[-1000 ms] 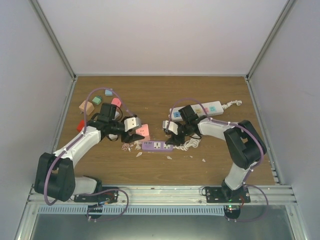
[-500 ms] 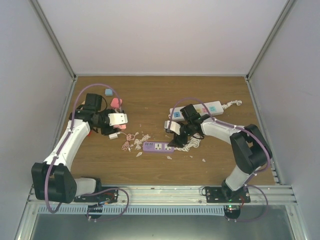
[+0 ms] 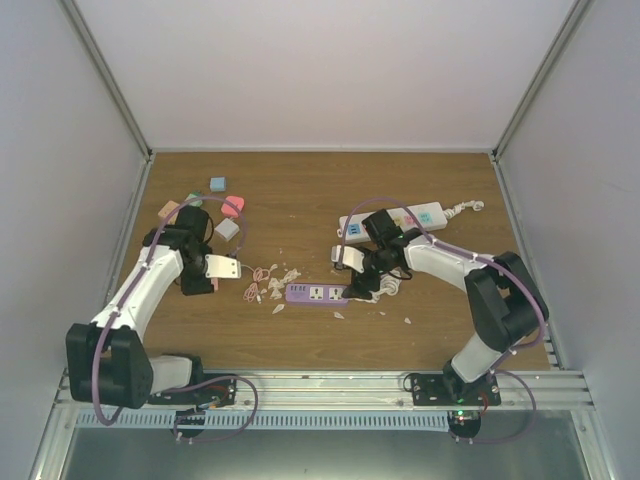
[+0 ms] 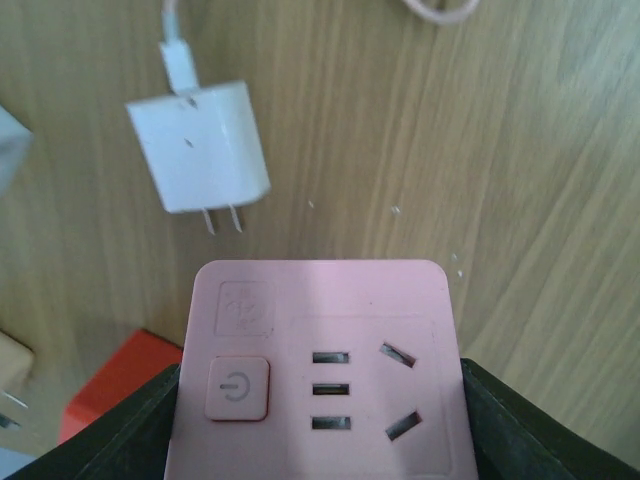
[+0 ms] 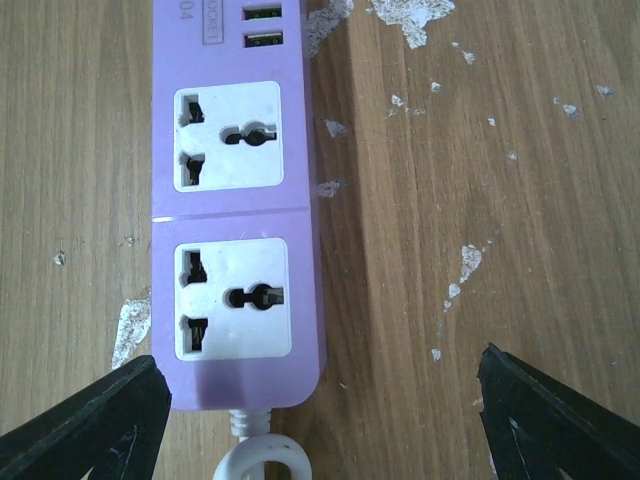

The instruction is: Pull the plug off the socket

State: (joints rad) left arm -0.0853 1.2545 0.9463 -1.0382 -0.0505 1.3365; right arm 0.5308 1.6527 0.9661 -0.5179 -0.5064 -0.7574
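I need to lower my left gripper next and then pull it back onto empty wood, because the white plug lies free and the slots of the pink socket cube are empty.
My left gripper (image 4: pixel 318 405) is shut on a pink socket cube (image 4: pixel 320 360) and holds it by its sides, its slots empty. A white plug (image 4: pixel 200 145) with two prongs lies free on the wooden table just beyond the cube, its cable leading away. In the top view the left gripper (image 3: pixel 203 282) hovers at the table's left side. My right gripper (image 5: pixel 320 425) is open wide, one finger on each side of the cord end of a purple power strip (image 5: pixel 240 200). In the top view it (image 3: pixel 352 276) sits over that strip (image 3: pixel 315 293).
A red block (image 4: pixel 115 385) lies beside the pink cube. Blue (image 3: pixel 217 184), pink (image 3: pixel 233 206), tan (image 3: pixel 168 210) and whitish (image 3: pixel 227 228) cubes lie at the back left. A white power strip (image 3: pixel 400 218) and coiled cord (image 3: pixel 383 288) lie at the right. Paint flecks dot the wood.
My left gripper has carried the pink socket cube from the table's middle to the left and nearer. The white plug now lies free on the table. The right gripper stayed by the purple strip.
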